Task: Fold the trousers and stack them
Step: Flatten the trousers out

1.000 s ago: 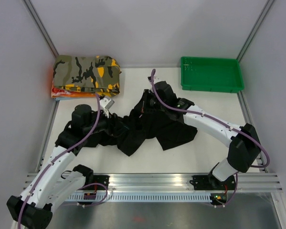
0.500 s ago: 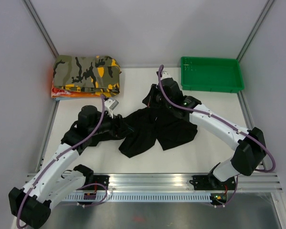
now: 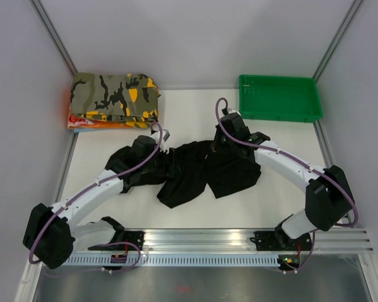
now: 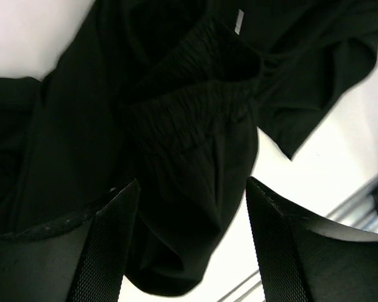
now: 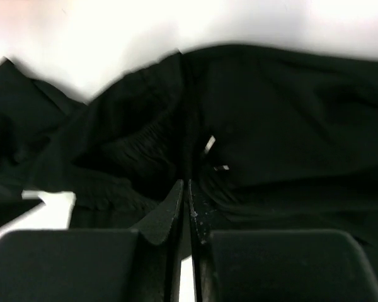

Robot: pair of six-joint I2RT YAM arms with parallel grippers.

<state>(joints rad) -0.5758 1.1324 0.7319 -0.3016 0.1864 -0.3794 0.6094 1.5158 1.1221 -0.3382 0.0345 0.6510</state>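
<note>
The left gripper moves down next and closes on the gathered edge of the trousers' bunched waistband, which faces up below and between its open fingers.
The black trousers [image 3: 189,179] lie crumpled in the middle of the white table, and their gathered elastic waistband [image 4: 195,104] faces up. My left gripper [image 3: 170,158] hovers over their left part. In the left wrist view it [image 4: 192,233] stands open, with cloth below and nothing between its fingers [image 4: 110,242]. My right gripper [image 3: 215,146] is at the upper right of the heap. In the right wrist view it [image 5: 188,198] has its jaws nearly together, just starting to open above the trousers [image 5: 290,113] and holding nothing, and a small white label [image 5: 209,143] shows just ahead of it.
A folded camouflage garment [image 3: 116,94] rests on orange cloth [image 3: 82,123] at the back left. A green tray [image 3: 278,117] stands at the back right. Grey walls close in three sides, and an aluminium rail [image 3: 201,239] runs along the near edge.
My left arm has come down lower over the trousers and its jaws have widened. My right gripper has moved right and nearer, dragging the upper part of the trousers with it.
</note>
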